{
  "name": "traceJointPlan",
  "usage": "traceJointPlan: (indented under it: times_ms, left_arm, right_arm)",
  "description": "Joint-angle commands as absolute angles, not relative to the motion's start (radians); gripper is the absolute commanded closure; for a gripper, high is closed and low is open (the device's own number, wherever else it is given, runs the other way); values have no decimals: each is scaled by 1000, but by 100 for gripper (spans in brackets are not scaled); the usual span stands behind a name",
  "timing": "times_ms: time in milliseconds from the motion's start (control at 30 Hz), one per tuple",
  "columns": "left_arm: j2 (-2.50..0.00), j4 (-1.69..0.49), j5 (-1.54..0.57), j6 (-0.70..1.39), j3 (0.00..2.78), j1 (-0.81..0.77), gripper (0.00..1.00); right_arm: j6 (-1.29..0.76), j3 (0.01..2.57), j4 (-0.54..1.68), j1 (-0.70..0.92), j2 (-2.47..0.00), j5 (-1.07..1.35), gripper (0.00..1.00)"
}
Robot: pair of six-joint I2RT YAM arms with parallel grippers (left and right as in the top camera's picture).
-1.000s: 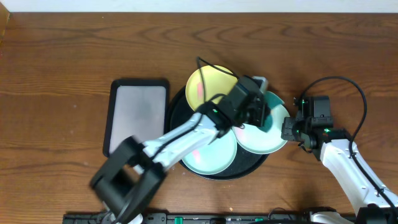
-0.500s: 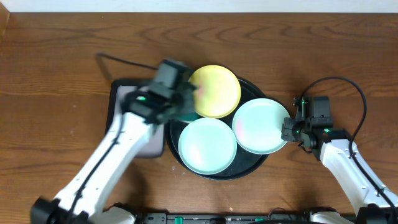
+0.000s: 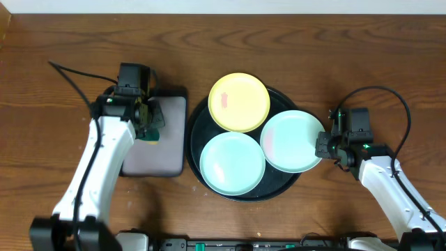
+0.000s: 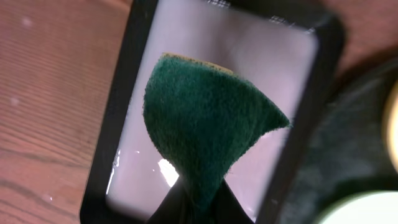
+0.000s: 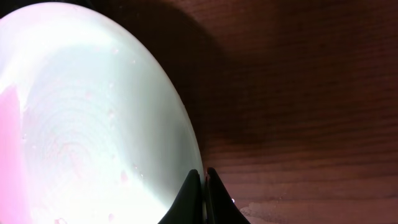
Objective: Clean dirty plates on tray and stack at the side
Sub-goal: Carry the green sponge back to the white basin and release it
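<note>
The dark green sponge (image 3: 155,129) hangs over the wet grey inside of the rectangular tray, so my left gripper will next lower the sponge to that surface and then open.
Three plates lie on the round black tray (image 3: 197,124): a pale yellow one (image 3: 239,102) with a pink smear at the back, a mint green one (image 3: 232,163) in front, and a second mint green one (image 3: 293,141) overhanging the tray's right rim. My right gripper (image 3: 322,146) (image 5: 203,177) is shut on that right plate's (image 5: 93,124) edge; pink smears show on it. My left gripper (image 3: 148,120) (image 4: 200,200) is shut on a dark green sponge (image 4: 205,118) (image 3: 155,129), held over the rectangular tray.
A smaller rectangular black tray (image 3: 160,155) (image 4: 308,124) with a wet grey inside lies left of the round tray. Bare wooden table (image 3: 63,42) spreads around both. A black cable (image 3: 390,94) loops above the right arm.
My left arm has swung from over the right mint plate across to the left, carrying the sponge to above the rectangular tray. The right arm and all plates have stayed put.
</note>
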State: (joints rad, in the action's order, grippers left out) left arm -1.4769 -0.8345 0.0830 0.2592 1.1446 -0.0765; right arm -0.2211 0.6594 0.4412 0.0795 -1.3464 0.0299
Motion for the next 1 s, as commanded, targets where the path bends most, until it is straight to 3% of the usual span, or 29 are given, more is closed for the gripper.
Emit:
traceJointPlan:
  times_ms: [0, 500, 700, 967]
  left_arm:
    - [-1546, -808, 102, 198, 1123, -64, 93]
    - [-1755, -747, 195, 199, 1123, -62, 91]
    - [-1757, -738, 195, 199, 1123, -62, 64]
    - [-1708, -738, 149, 208, 1127, -62, 56]
  right_arm:
    - [-231, 658, 442, 80, -1349, 27, 98]
    - [-231, 658, 441, 80, -1349, 27, 98]
    - [-231, 658, 441, 80, -1349, 27, 98]
    - [-231, 658, 441, 80, -1349, 27, 96]
